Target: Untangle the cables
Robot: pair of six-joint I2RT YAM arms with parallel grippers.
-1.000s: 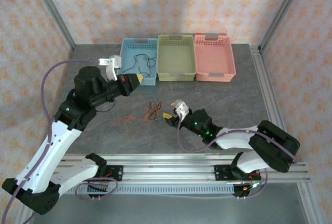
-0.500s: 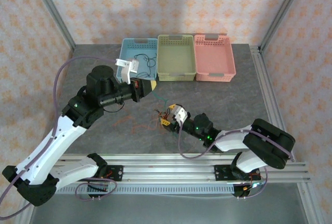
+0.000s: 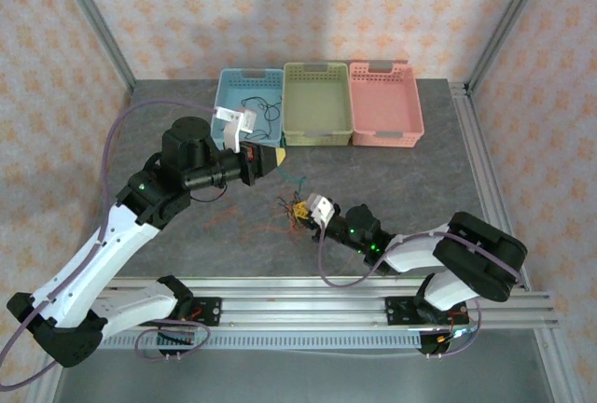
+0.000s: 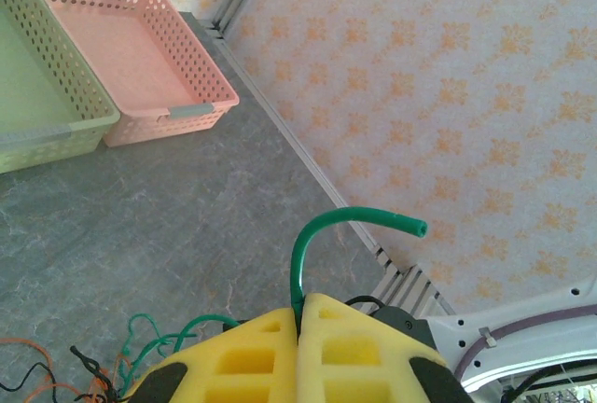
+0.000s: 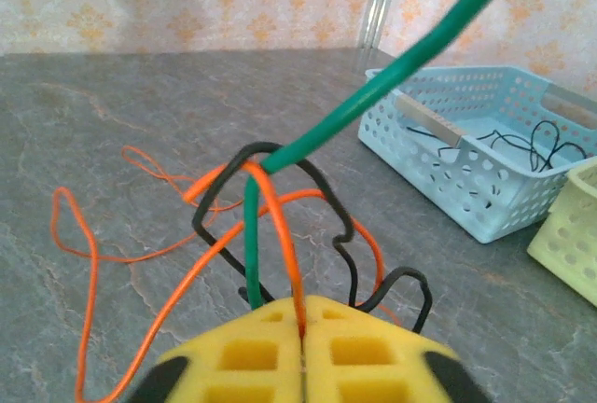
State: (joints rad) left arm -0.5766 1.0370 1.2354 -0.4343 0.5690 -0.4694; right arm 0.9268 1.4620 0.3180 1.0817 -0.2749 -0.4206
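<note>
The green cable goes through the orange loop, so my right gripper will swing outward toward the table in front of the pink basket (image 3: 367, 170) and let go of the orange cable.
The cables form a small tangle (image 3: 283, 209) of black, orange and green wire on the grey table, just left of my right gripper (image 3: 300, 212). My left gripper (image 3: 277, 156) hangs above the table, shut on the green cable (image 4: 300, 249), whose free end curls above the pads. The green cable (image 3: 295, 184) runs down from it into the tangle. In the right wrist view my right gripper (image 5: 303, 305) is shut on an orange cable (image 5: 283, 226). The green cable (image 5: 373, 95) and a black cable (image 5: 331, 200) loop around it.
Three baskets stand in a row at the back: blue (image 3: 250, 74) with a black wire (image 3: 261, 110) inside, green (image 3: 317, 135), pink (image 3: 387, 135). Loose orange loops (image 5: 79, 235) trail left of the tangle. Aluminium frame rails border the table.
My right gripper has slid left into the tangle and shut on the orange cable. My left gripper has moved right and a little to the front with the green cable.
</note>
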